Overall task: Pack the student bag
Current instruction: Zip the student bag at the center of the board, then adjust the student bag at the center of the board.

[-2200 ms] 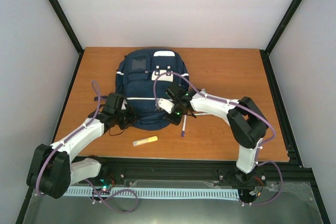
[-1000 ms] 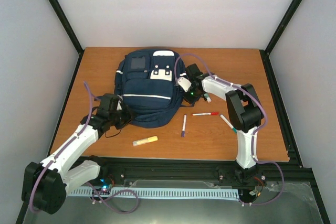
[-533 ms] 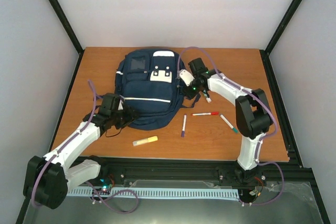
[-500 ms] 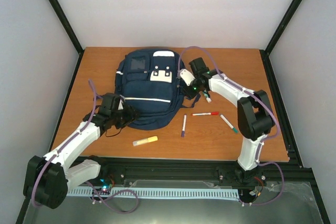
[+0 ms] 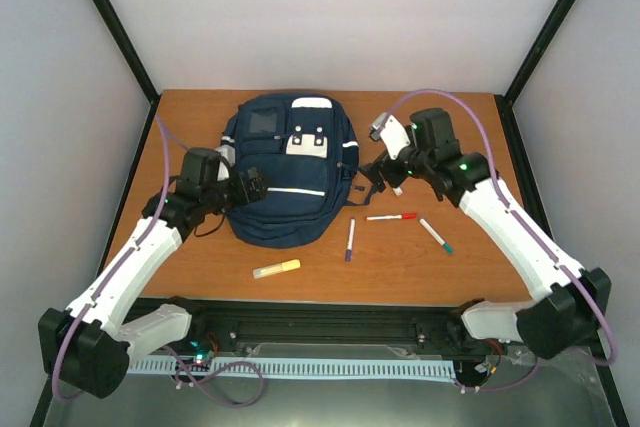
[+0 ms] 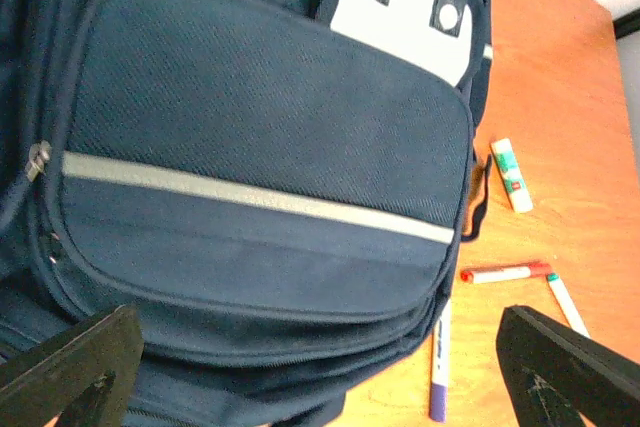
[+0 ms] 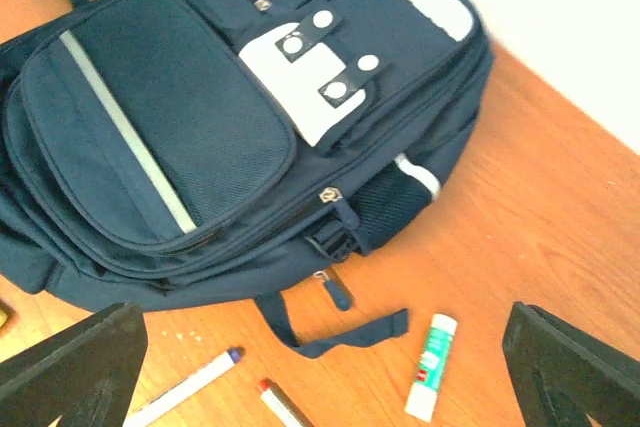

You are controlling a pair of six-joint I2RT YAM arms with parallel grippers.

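Note:
My right gripper moves down and to the right in the top view onto the glue stick's green label next, since it lies below the open fingers there.
The student bag (image 5: 288, 169), a navy backpack with white patches and a thin pale stripe, lies flat at the table's back centre. My left gripper (image 5: 251, 189) hovers over its lower left part, jaws wide open and holding nothing; the left wrist view looks down on the bag's front pocket (image 6: 260, 147), with the left gripper (image 6: 320, 387) above its lower edge. My right gripper (image 5: 374, 175) hangs open and empty just off the bag's right side. From the right wrist view the bag (image 7: 230, 117) with its zipper pulls and loose strap lies ahead of the right gripper (image 7: 325, 392).
On the wooden table right of and below the bag lie a glue stick (image 7: 431, 365), a red marker (image 5: 391, 216), a green-capped marker (image 5: 436, 236) and a purple marker (image 5: 350, 240). A yellow highlighter (image 5: 276, 268) lies near the front edge.
Both grippers went from shut to wide open and let go of the bag. The right arm swung up and to the right; the left arm rose and moved toward the back.

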